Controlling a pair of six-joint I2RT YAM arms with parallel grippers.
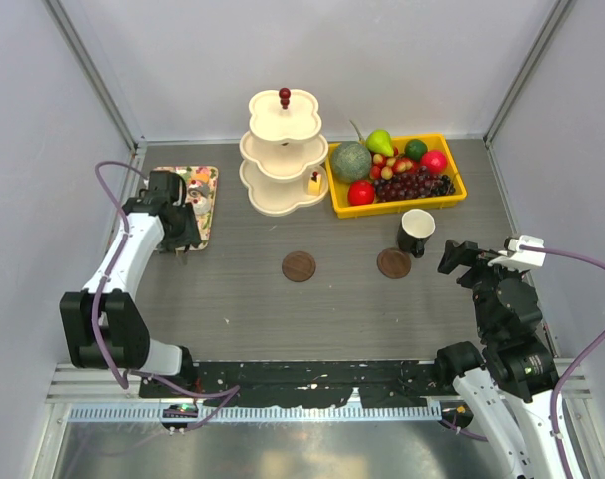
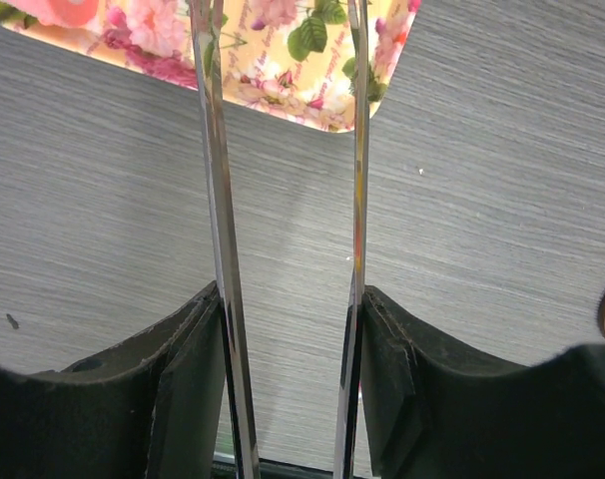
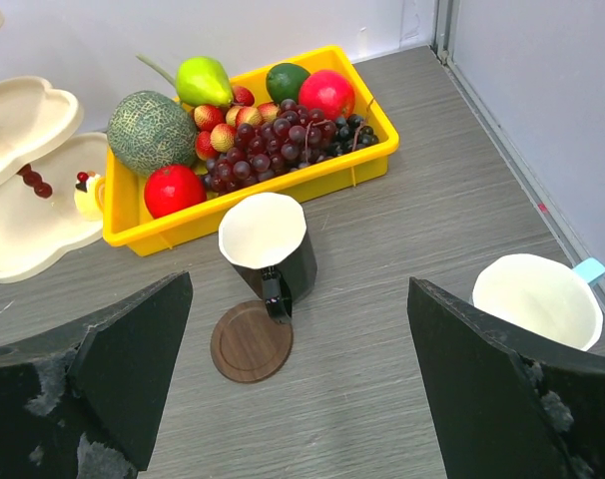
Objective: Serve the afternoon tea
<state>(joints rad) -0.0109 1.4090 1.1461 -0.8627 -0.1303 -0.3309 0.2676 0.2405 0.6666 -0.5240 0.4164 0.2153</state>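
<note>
Next, my left gripper will swing the tongs (image 2: 218, 200) across to the right in the top view, onto the lowest level's bare part, to release a treat from the tray there while keeping hold of the tongs.
My left gripper (image 1: 181, 232) is shut on metal tongs (image 2: 218, 200), whose two blades reach over the near corner of the flowered tray (image 2: 283, 60). An orange piece (image 2: 68, 8) shows at that view's top edge. My right gripper (image 3: 301, 299) is open and empty, high over the table. Ahead of it the black mug (image 3: 268, 244) stands upright, touching the far edge of a brown coaster (image 3: 251, 342). The white-and-blue mug (image 3: 537, 299) stands to the right, partly behind my right finger. A yellow cake wedge (image 1: 314, 183) sits on the lowest tier of the cream stand (image 1: 283, 150).
The yellow tray (image 1: 452, 195) with melon, grapes, pear and apples stands at the back right, just behind the black mug (image 1: 416, 232). A second brown coaster (image 1: 299, 266) lies bare mid-table, left of the first (image 1: 393, 263). Walls close in left, right and behind.
</note>
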